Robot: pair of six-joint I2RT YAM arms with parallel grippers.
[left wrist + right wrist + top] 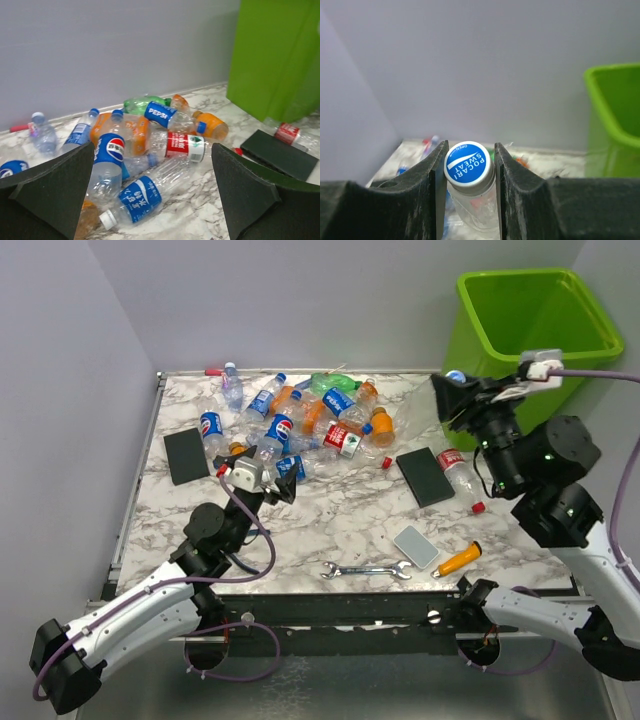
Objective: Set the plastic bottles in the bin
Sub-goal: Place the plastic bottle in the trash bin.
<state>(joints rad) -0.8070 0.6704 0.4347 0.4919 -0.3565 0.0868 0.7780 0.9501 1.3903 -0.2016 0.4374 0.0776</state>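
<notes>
My right gripper is to rise next and swing outward over the near rim of the lime-green bin, then go down into its open top (540, 318) (624, 100), because the clear bottle is hanging outside.
Several plastic bottles (300, 415), clear, orange and green, lie piled at the back middle of the marble table. One more with a red label (460, 475) lies alone on the right. My left gripper (262, 480) is open just in front of the pile. In the left wrist view it (152, 147) stands wide open over a clear, blue-labelled bottle (140, 197). My right gripper (450, 390) is raised beside the lime-green bin (470, 350), left of its near corner. It (469, 145) is shut on a clear bottle with a blue cap (467, 162).
Two black slabs (186, 455) (424, 476), a grey slab (415, 546), a wrench (365, 570) and an orange-handled screwdriver (458, 559) lie on the table. A red-handled tool (215, 371) lies at the back edge. The bin stands on the table's back right corner.
</notes>
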